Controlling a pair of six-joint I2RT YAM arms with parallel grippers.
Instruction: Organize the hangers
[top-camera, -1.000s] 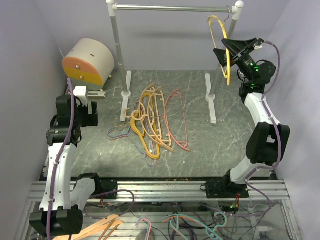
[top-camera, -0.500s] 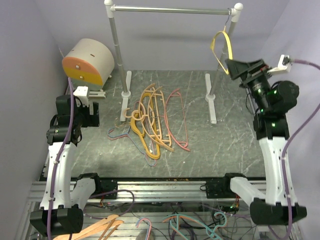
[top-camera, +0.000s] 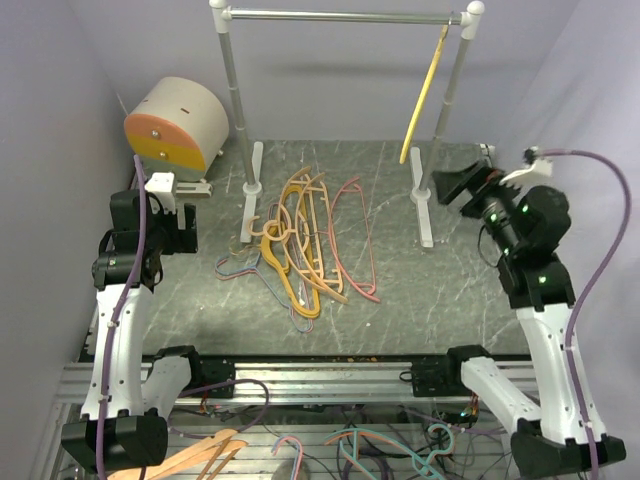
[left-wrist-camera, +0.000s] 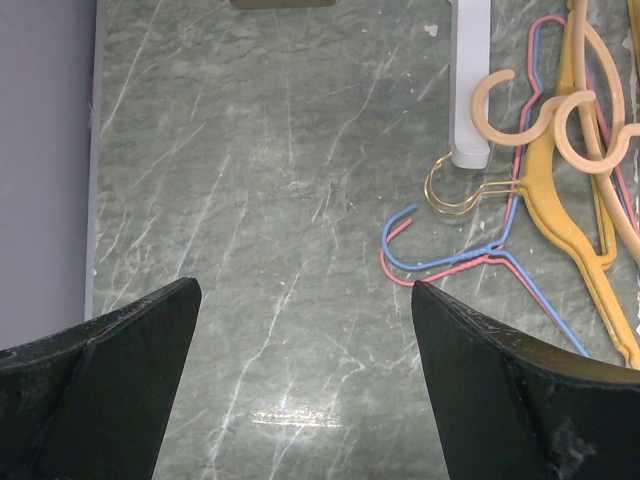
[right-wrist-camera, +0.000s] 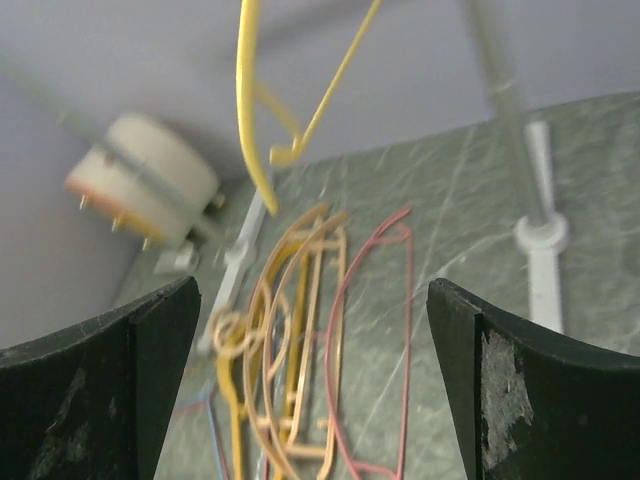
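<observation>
My right gripper tips and comes down across onto the pink hanger's curved bar next. The bar lies uncovered below it and to its left in the top view.
One yellow hanger (top-camera: 425, 95) hangs by its hook from the right end of the clothes rail (top-camera: 340, 16), turned edge-on; the right wrist view shows it overhead (right-wrist-camera: 250, 100). My right gripper (top-camera: 455, 188) is below and right of it, open and empty (right-wrist-camera: 315, 330). Several hangers lie in a pile (top-camera: 300, 240) on the table: yellow, peach and pink ones (right-wrist-camera: 300, 340). My left gripper (top-camera: 170, 225) hovers left of the pile, open and empty (left-wrist-camera: 305, 330). Thin blue and red wire hangers (left-wrist-camera: 450, 262) lie just beyond its right finger.
The rail's left foot (left-wrist-camera: 470, 80) lies beside the pile and its right post (top-camera: 440, 110) stands just in front of my right gripper. A round cream and orange drum (top-camera: 178, 125) sits at the back left. More hangers (top-camera: 200, 455) lie below the table's near edge.
My right gripper has opened off the yellow hanger, left it on the rail and dropped back down toward me. The hanger has swung edge-on. The left arm has not moved.
</observation>
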